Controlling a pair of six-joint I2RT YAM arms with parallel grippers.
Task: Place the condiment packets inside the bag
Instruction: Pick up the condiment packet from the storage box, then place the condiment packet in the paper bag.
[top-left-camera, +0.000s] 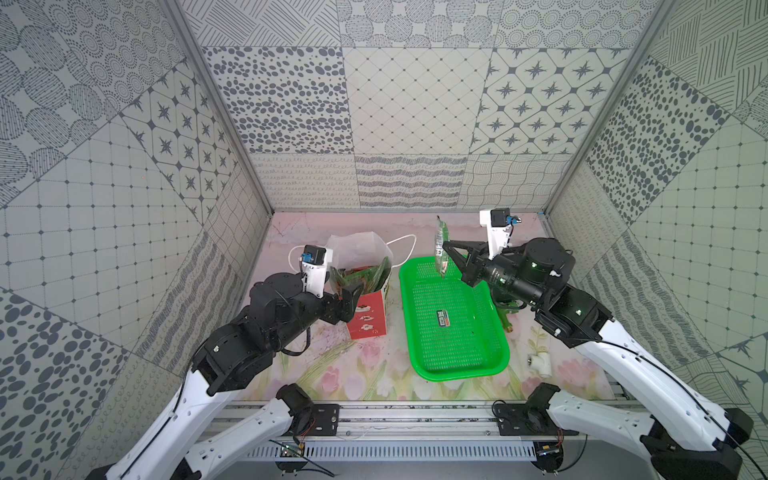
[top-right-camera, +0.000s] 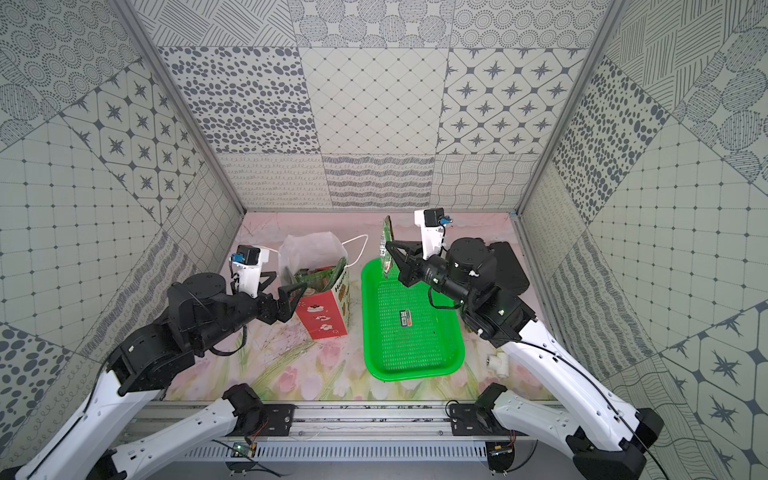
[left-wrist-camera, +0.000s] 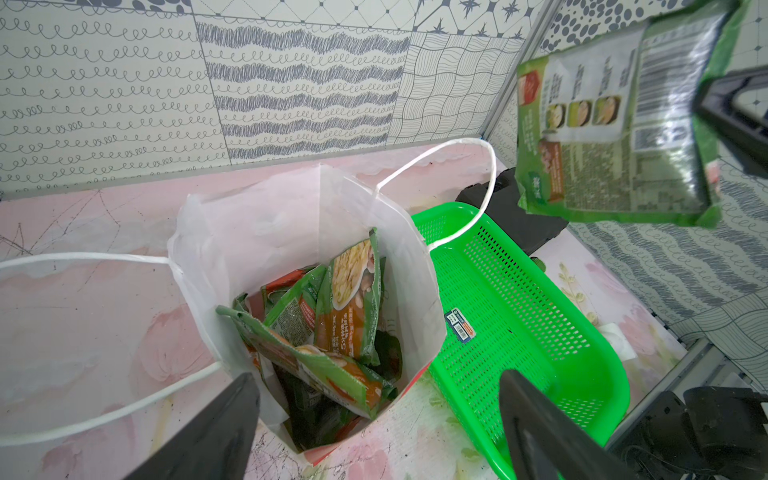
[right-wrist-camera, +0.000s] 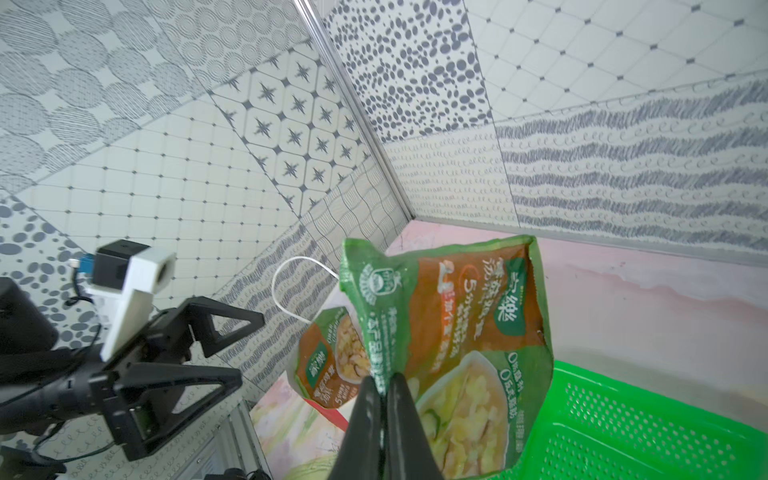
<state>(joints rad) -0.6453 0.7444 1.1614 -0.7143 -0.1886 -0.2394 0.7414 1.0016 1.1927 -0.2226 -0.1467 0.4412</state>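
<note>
The robot's right gripper needs to move across to the bag's opening (top-right-camera: 314, 269) next and then go down to release the green packet, since the packet still hangs above the basket.
The bag (top-left-camera: 368, 320) stands upright left of centre, white above and red below, with its mouth open (left-wrist-camera: 291, 208). Several green condiment packets (left-wrist-camera: 349, 299) lie inside it, visible in both top views (top-right-camera: 320, 276). My left gripper (top-left-camera: 348, 300) is open at the bag's near-left side; in the left wrist view its fingers (left-wrist-camera: 232, 415) straddle the bag's near corner. My right gripper (right-wrist-camera: 384, 380) is shut on the edge of a large green packet (right-wrist-camera: 457, 316). This packet (top-left-camera: 440, 249) hangs edge-on in the air above the basket's far end, to the right of the bag (left-wrist-camera: 615, 137).
A green mesh basket (top-left-camera: 461, 374) lies right of the bag, holding only a small label sticker (top-left-camera: 444, 319). A white pipe fitting (top-left-camera: 540, 363) sits near the front right. The bag's cord handles (top-left-camera: 403, 245) loop out sideways. Patterned walls enclose three sides.
</note>
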